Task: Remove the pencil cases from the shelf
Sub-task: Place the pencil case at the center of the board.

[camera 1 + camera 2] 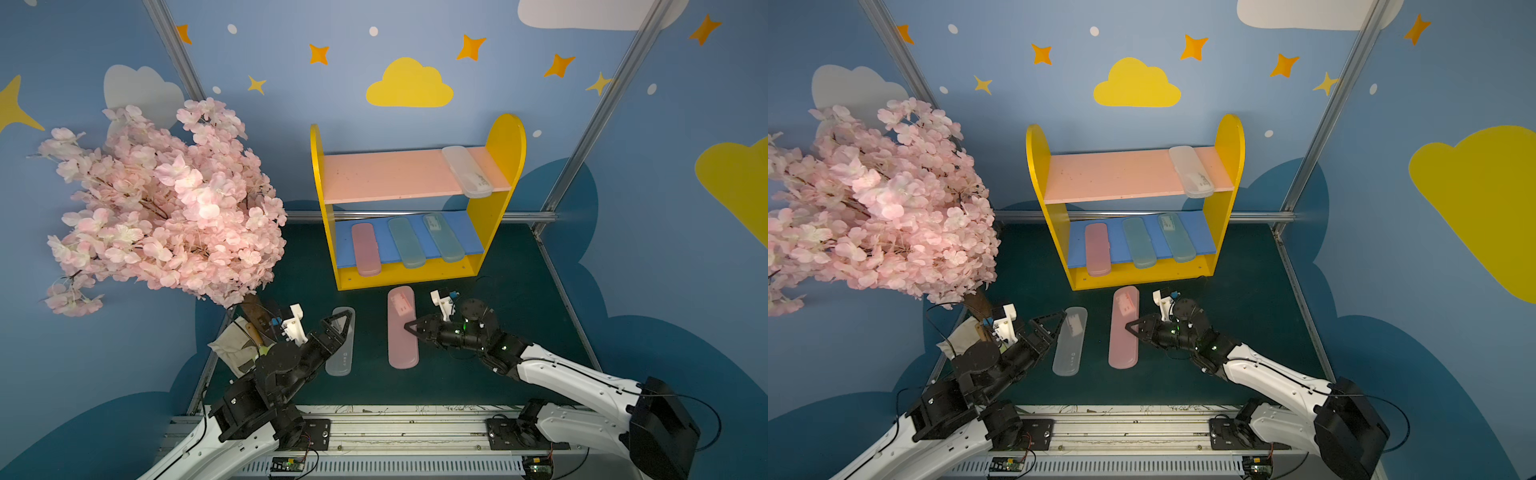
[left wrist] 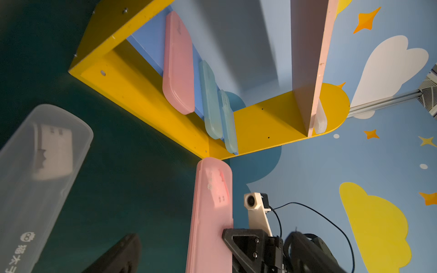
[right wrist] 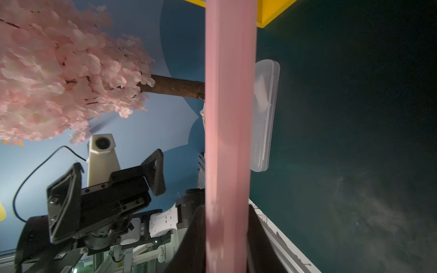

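Bare mat shows beside the front clear case, so I should move my right gripper toward that case and down, and let go of the pink case's long side.
The shelf (image 1: 505,166) has yellow sides. A frosted clear pencil case (image 1: 467,171) lies at the right end of its pink upper board. The blue lower board holds a pink case (image 1: 365,249) and two teal cases (image 1: 406,243) (image 1: 444,237). On the green mat in front lies another clear case (image 1: 340,345) (image 2: 35,177). My left gripper (image 1: 345,320) (image 3: 108,182) stands open at that case's left edge, holding nothing. My right gripper (image 1: 409,328) (image 2: 227,236) is shut on the long side of a pink case (image 1: 401,328) (image 3: 229,118). That case is well above the mat, with one end toward the shelf.
A pink blossom tree (image 1: 162,208) fills the left side, and its bare base, with gloves lying beside it, stands right behind my left arm. A metal rail (image 1: 395,432) runs along the front edge. Slanted frame posts (image 1: 582,166) and blue walls close in the mat.
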